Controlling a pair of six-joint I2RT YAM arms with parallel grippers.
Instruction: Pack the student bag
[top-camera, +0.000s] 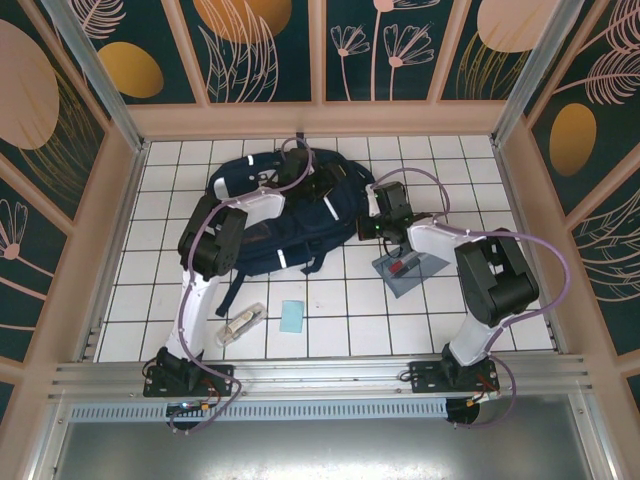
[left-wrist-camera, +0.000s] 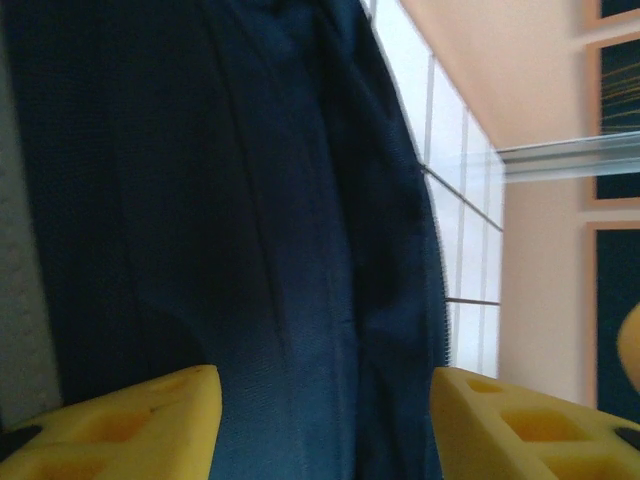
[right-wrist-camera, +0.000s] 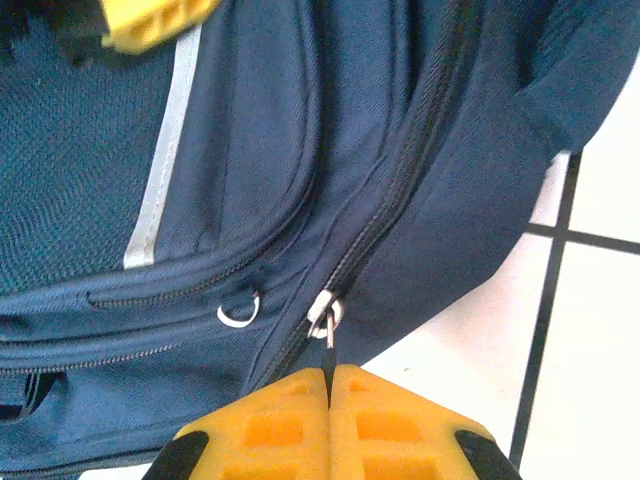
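Observation:
The robot's right gripper should next pull the zipper pull it holds back along the rest of the zipper track (right-wrist-camera: 281, 357), which runs toward the bag's near edge, and then let go.
The navy student bag (top-camera: 262, 238) lies flat at the back middle of the tiled table. My right gripper (top-camera: 368, 226) is at its right edge. In the right wrist view this gripper (right-wrist-camera: 329, 376) is shut on the thin zipper pull (right-wrist-camera: 329, 345) of the main zipper, whose slider (right-wrist-camera: 322, 306) sits just off the fingertips. My left gripper (top-camera: 322, 186) rests on top of the bag. Its yellow fingers (left-wrist-camera: 150, 415) stand wide apart in the left wrist view, open, with the bag's dark fabric (left-wrist-camera: 260, 220) close in front of them.
A grey notebook (top-camera: 410, 270) with a red item on it lies right of the bag. A light blue card (top-camera: 292, 316) and a pale oblong item (top-camera: 240, 325) lie near the front. A metal ring (right-wrist-camera: 240, 313) and a reflective stripe (right-wrist-camera: 160, 150) mark the bag's front pocket.

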